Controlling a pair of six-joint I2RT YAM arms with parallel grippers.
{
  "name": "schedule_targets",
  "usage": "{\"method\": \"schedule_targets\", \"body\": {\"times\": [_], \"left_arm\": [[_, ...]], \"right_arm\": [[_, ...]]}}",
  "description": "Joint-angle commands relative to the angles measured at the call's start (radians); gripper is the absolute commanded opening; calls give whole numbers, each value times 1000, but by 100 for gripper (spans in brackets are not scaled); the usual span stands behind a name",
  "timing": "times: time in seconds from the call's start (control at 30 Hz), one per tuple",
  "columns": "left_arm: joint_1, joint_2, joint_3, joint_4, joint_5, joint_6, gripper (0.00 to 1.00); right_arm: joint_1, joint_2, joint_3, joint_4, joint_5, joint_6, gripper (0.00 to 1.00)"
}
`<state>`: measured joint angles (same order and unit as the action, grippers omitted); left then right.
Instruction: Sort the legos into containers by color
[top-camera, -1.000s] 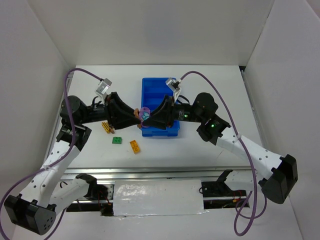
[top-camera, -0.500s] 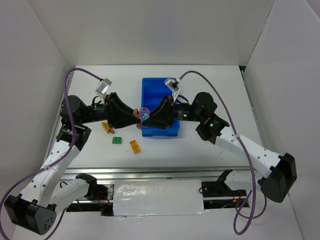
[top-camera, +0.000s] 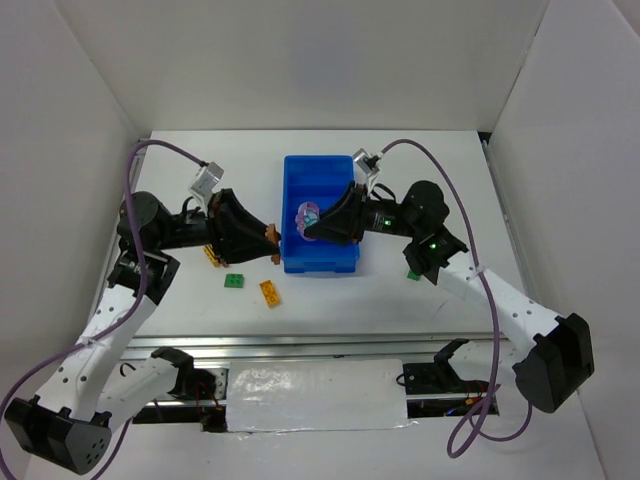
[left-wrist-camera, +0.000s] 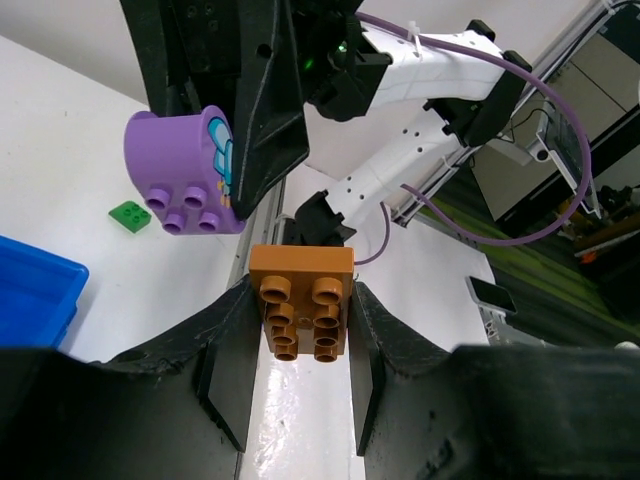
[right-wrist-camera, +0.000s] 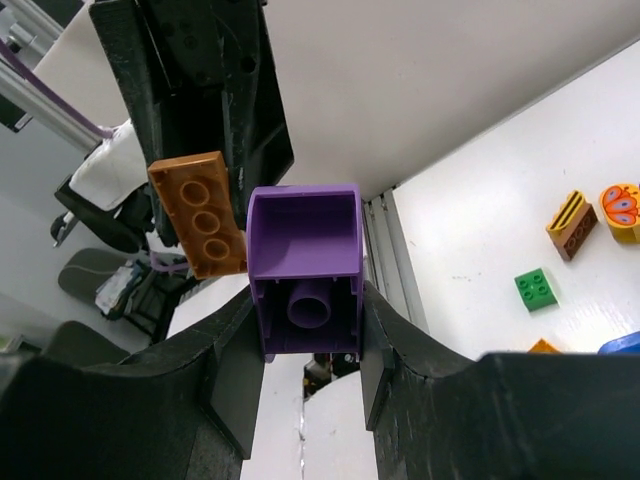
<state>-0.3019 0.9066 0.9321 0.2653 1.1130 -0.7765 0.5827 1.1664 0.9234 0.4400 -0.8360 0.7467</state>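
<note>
My right gripper tilts downward next, lowers the purple brick into the near end of the blue tray (top-camera: 320, 262) and releases it, since that spot is empty.
My left gripper (top-camera: 270, 238) is shut on a brown brick (left-wrist-camera: 300, 300), held in the air just left of the blue tray (top-camera: 320, 262). My right gripper (top-camera: 308, 217) is shut on a purple brick (right-wrist-camera: 305, 265) with a curved top and holds it over the tray's middle. The two bricks are apart and face each other; the purple brick (left-wrist-camera: 185, 170) shows in the left wrist view and the brown brick (right-wrist-camera: 197, 212) in the right wrist view. Loose on the table lie a green lego (top-camera: 235, 281), an orange lego (top-camera: 270, 292) and a brown-and-yellow lego (top-camera: 211, 255).
Another small green lego (top-camera: 413, 273) lies on the table right of the tray, under my right arm. White walls close in the table on three sides. A metal rail (top-camera: 300, 345) runs along the near edge.
The purple and brown bricks were joined between the two grippers; now they are apart. My right gripper has moved right and back over the tray with the purple brick. My left gripper shifted slightly left.
</note>
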Motion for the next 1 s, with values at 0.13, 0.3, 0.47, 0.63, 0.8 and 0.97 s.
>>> {"method": "schedule_targets", "body": {"times": [0.13,0.3,0.47,0.63,0.8,0.97], "left_arm": [[-3,-17,120,-256,-40,233,0],[-2,-5,175,-443,-157,325,0],[1,9,166,-508,-382,342,0],[7,-3,148,-546,-550,352,0],[10,-23,140,-569,-575,379,0],[12,-11,131,-574,-559,382,0]], "right_arm": [[-44,-91,41,-304,113,-216,0],[-52,-77,101,-568,359,-365,0],[-50,93,204,-777,604,-435,0],[5,263,264,-871,750,-454,0],[62,395,317,-905,824,-517,0],[69,492,373,-934,819,-529,1]]}}
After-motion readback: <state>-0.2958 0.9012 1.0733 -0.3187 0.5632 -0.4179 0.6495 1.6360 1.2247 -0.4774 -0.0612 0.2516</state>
